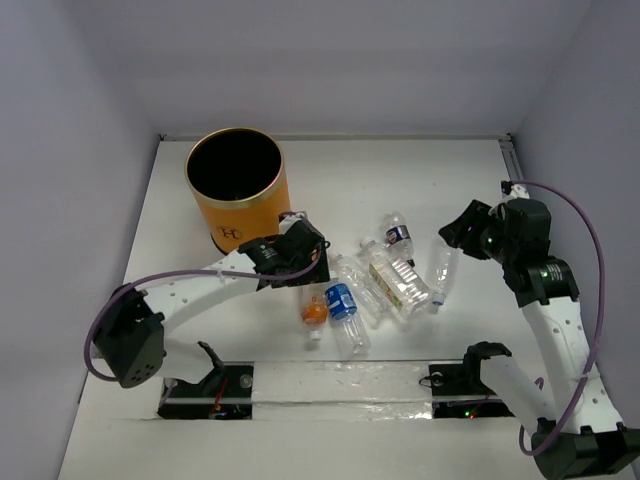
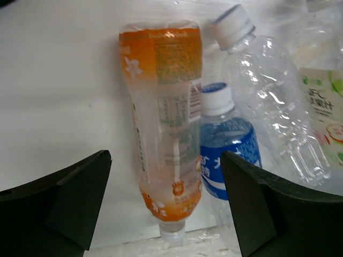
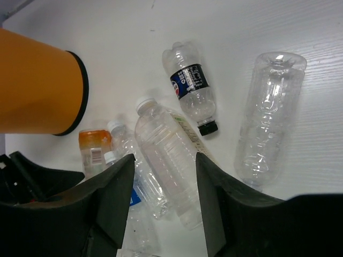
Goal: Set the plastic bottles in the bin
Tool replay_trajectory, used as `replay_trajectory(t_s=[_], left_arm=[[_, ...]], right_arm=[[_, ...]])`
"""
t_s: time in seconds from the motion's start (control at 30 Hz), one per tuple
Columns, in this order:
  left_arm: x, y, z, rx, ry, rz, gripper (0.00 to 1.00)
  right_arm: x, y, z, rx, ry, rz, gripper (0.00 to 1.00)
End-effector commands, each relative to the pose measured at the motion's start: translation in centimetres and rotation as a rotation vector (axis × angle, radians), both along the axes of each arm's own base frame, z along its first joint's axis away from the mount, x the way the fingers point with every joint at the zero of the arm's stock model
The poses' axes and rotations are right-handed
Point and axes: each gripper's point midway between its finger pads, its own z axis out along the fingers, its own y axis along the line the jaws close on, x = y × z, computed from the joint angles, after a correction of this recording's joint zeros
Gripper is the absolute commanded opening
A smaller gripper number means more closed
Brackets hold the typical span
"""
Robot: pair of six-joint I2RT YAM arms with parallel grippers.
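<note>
The blue-labelled bottle crowds the orange bottle's side nearer the cap, so my left gripper will next lower, open fingers astride the orange bottle (image 2: 163,123), onto its orange base end (image 2: 163,67).
Several plastic bottles lie in a cluster mid-table. The orange bottle (image 1: 314,312) lies on its side, cap toward the near edge, next to a blue-labelled bottle (image 1: 343,303). My left gripper (image 1: 308,265) is open and hovers above the orange bottle (image 2: 163,123), which lies between its fingers (image 2: 64,193); the blue-labelled one (image 2: 228,144) sits just right of it. My right gripper (image 1: 453,232) is open and empty above a large clear bottle (image 3: 166,155). The orange-yellow bin (image 1: 236,190) stands upright at the back left, its inside black.
A dark-labelled bottle (image 1: 399,236) and a clear label-less bottle (image 1: 442,268) lie right of the cluster. A yellow-green-labelled bottle (image 1: 393,280) lies in the middle. The bin's side shows in the right wrist view (image 3: 37,85). White walls enclose the table.
</note>
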Motion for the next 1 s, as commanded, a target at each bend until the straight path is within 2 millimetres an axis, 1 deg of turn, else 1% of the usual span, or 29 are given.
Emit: replay_trajectory(t_s=[0.0,0.07,0.13,0.2,0.23,0.27,0.3,0.33,0.37,0.4,0.5,0.53,0.6,0.67,0.7,0.73,0.77,0.8,0.83,0.87,0.9,0.93,0.97], left_arm=[[1.8,0.5,-0.6,0.043,-0.027,0.013,0.81],[2.6,0.4,-1.0,0.055,-0.031,0.004,0.81],[3.7,0.1,-0.9,0.042,-0.044,-0.001,0.80],[4.3,0.0,-0.8,0.037,-0.054,-0.005,0.80],[4.4,-0.2,-0.9,0.038,-0.055,-0.011,0.80],[4.7,-0.1,-1.3,0.041,-0.050,-0.006,0.80],[4.9,0.2,-1.7,0.049,-0.045,-0.010,0.79],[4.8,0.1,-2.3,0.055,-0.033,-0.019,0.79],[4.8,0.0,-2.9,0.061,-0.024,-0.025,0.79],[4.8,0.3,-3.5,0.063,-0.011,-0.025,0.79],[5.0,0.2,-4.4,0.056,-0.001,-0.030,0.79],[5.0,0.0,-4.5,0.052,0.001,-0.034,0.79],[5.1,-0.2,-4.9,0.045,0.001,-0.039,0.78],[5.2,-0.1,-5.2,0.040,0.003,-0.040,0.78],[5.2,-0.1,-5.2,0.036,0.001,-0.044,0.76],[5.0,0.0,-5.5,0.036,0.006,-0.047,0.74],[5.3,0.2,-5.5,0.034,0.002,-0.044,0.72],[5.2,0.2,-5.5,0.032,0.000,-0.046,0.65],[5.0,0.4,-5.9,0.035,0.006,-0.050,0.61],[4.9,0.4,-5.9,0.031,0.001,-0.052,0.59],[4.8,0.4,-5.9,0.030,-0.002,-0.057,0.55],[4.6,0.6,-6.0,0.028,-0.002,-0.063,0.49],[4.5,0.6,-5.9,0.025,-0.004,-0.064,0.49]], right_arm=[[0.6,0.7,1.0,0.001,-0.068,0.052,0.56],[0.6,0.7,0.8,-0.002,-0.065,0.053,0.56],[0.5,0.7,0.3,-0.006,-0.054,0.055,0.56],[0.5,0.6,0.0,-0.008,-0.045,0.053,0.56],[0.6,0.6,-0.2,-0.009,-0.040,0.049,0.59],[0.6,0.5,-0.3,-0.012,-0.038,0.044,0.65],[0.6,0.4,-0.5,-0.015,-0.034,0.039,0.68],[0.7,0.0,-0.9,-0.027,-0.022,0.019,0.70],[0.7,-0.2,-1.2,-0.035,-0.013,0.007,0.76],[0.9,-0.5,-1.7,-0.046,0.001,-0.008,0.78],[1.2,-2.9,-3.2,-0.119,0.056,-0.131,0.82],[1.3,-4.7,-3.6,-0.168,0.070,-0.225,0.84],[1.6,-5.6,-4.0,-0.199,0.086,-0.269,0.87],[2.3,-5.9,-5.1,-0.218,0.130,-0.283,0.88],[2.6,-5.9,-5.3,-0.221,0.145,-0.282,0.88],[3.2,-5.8,-6.4,-0.231,0.185,-0.278,0.88],[3.5,-5.8,-6.8,-0.233,0.196,-0.277,0.88],[3.8,-5.6,-7.3,-0.223,0.211,-0.280,0.88],[4.2,-5.5,-7.7,-0.221,0.219,-0.274,0.89],[4.5,-5.5,-8.8,-0.230,0.253,-0.272,0.89],[4.7,-5.5,-9.4,-0.236,0.271,-0.273,0.89],[5.0,-5.6,-10.5,-0.250,0.306,-0.272,0.89],[5.1,-5.7,-11.1,-0.261,0.325,-0.269,0.89]])
